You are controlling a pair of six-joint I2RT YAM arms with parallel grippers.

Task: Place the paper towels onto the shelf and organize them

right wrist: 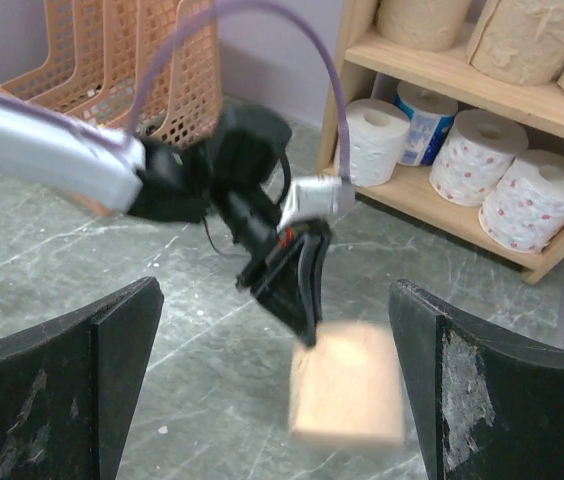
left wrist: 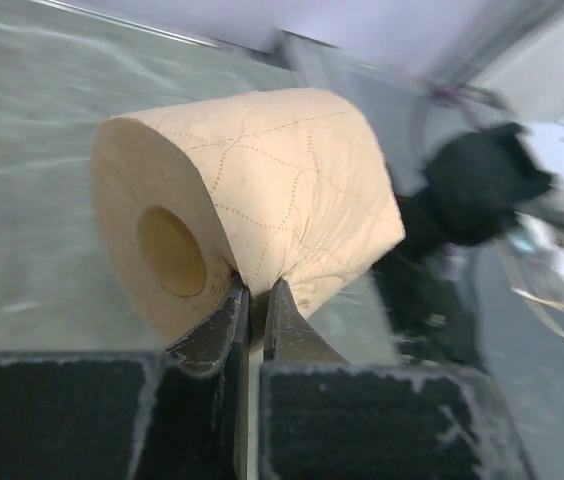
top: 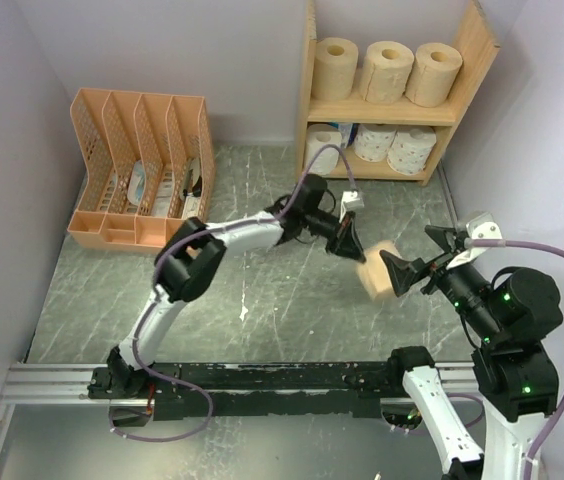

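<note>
The bare front of the shelf's upper board (top: 356, 106) is outward of and above my left gripper, so I next need to raise the gripper outward and release the roll there.
A tan-brown paper towel roll (top: 377, 280) (left wrist: 262, 190) hangs in my left gripper (top: 354, 252) (left wrist: 255, 290), which is shut on a pinch of the roll's outer wall beside the hollow core. My right gripper (top: 420, 255) (right wrist: 274, 288) stands open just right of the roll, its fingers wide apart with nothing gripped. In the right wrist view the roll (right wrist: 350, 395) is blurred, below the left gripper (right wrist: 307, 335). The wooden shelf (top: 382, 112) (right wrist: 462, 85) at the back right holds three tan rolls (top: 388, 70) on top and white rolls (top: 412, 148) (right wrist: 472, 155) below, one with blue marking (right wrist: 424, 110).
An orange-pink file organizer (top: 142, 165) (right wrist: 142, 50) stands at the back left with items in its slots. A black rail (top: 262, 385) runs along the near edge of the grey marbled table. Walls close in on both sides.
</note>
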